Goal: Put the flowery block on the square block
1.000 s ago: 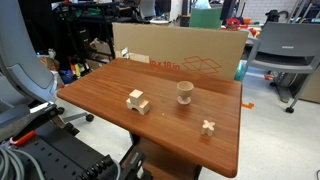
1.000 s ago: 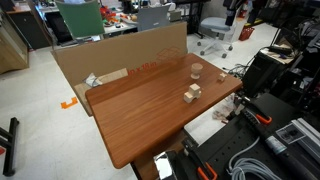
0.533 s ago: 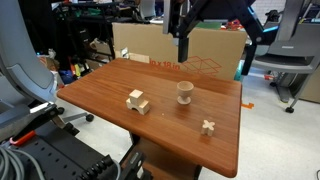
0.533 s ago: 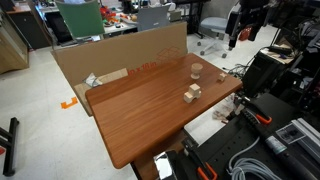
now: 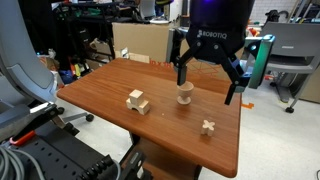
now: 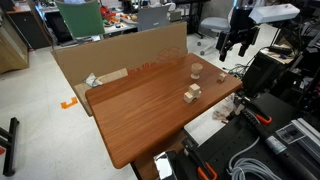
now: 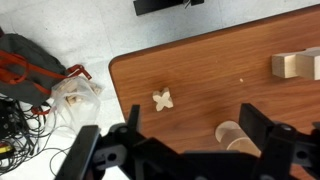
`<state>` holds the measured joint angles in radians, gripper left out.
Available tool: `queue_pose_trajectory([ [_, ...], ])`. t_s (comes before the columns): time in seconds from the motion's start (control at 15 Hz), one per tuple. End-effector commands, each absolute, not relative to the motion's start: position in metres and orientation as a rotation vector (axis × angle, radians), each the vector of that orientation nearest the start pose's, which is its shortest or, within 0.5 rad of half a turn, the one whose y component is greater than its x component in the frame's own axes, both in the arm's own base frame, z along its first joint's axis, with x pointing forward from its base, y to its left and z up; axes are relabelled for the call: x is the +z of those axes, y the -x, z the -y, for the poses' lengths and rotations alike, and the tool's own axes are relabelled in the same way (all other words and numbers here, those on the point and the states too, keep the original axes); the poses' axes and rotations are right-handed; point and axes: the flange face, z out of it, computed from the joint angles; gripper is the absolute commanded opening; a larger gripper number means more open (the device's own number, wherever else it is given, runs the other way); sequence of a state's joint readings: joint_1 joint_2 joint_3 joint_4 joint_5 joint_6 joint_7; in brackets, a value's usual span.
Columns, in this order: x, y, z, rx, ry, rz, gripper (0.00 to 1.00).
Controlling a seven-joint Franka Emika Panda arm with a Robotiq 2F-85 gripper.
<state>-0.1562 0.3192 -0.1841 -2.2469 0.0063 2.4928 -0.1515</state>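
Observation:
Next, my open gripper shifts toward the table's corner and down, its fingers straddling the block. The flowery block (image 5: pixel 208 126) (image 7: pixel 162 100) lies below, off the fingers' middle.
The flowery block (image 5: pixel 208 126) lies flat near the table's corner; it also shows in the wrist view (image 7: pixel 162 99) and faintly in an exterior view (image 6: pixel 222 73). The square block (image 5: pixel 137 101) sits apart from it on the wooden table (image 5: pixel 100 95), and shows in an exterior view (image 6: pixel 191 94) and at the wrist view's right edge (image 7: pixel 293 66). My gripper (image 5: pixel 208 80) hangs open and empty above the table, to the side of the round wooden cup (image 5: pixel 185 93), nearer the flowery block. The round wooden cup also shows in an exterior view (image 6: pixel 235 45) and the wrist view (image 7: pixel 192 125).
A large cardboard sheet (image 5: pixel 180 55) stands along the table's far edge. A grey chair (image 5: pixel 290 50) stands behind it. On the floor beside the table lie a dark bag with cables (image 7: pixel 30 70) and a crumpled plastic bag (image 7: pixel 75 90).
My gripper has come down into the exterior views, to a spot still well above the table, near the flowery block's end. The three wooden pieces have not moved.

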Motion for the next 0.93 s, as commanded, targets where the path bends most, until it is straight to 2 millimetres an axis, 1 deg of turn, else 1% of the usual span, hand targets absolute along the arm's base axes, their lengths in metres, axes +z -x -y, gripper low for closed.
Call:
queue_pose_trajectory([
  [0.0, 0.205, -0.514, 0.194, 0.069, 3.158, -0.334, 1.0],
  [0.2, 0.195, -0.515, 0.204, 0.086, 3.179, -0.323, 1.0],
  [0.47, 0.177, -0.517, 0.203, 0.133, 3.176, -0.294, 1.0],
  [0.87, 0.149, -0.528, 0.2, 0.189, 3.173, -0.27, 1.0],
])
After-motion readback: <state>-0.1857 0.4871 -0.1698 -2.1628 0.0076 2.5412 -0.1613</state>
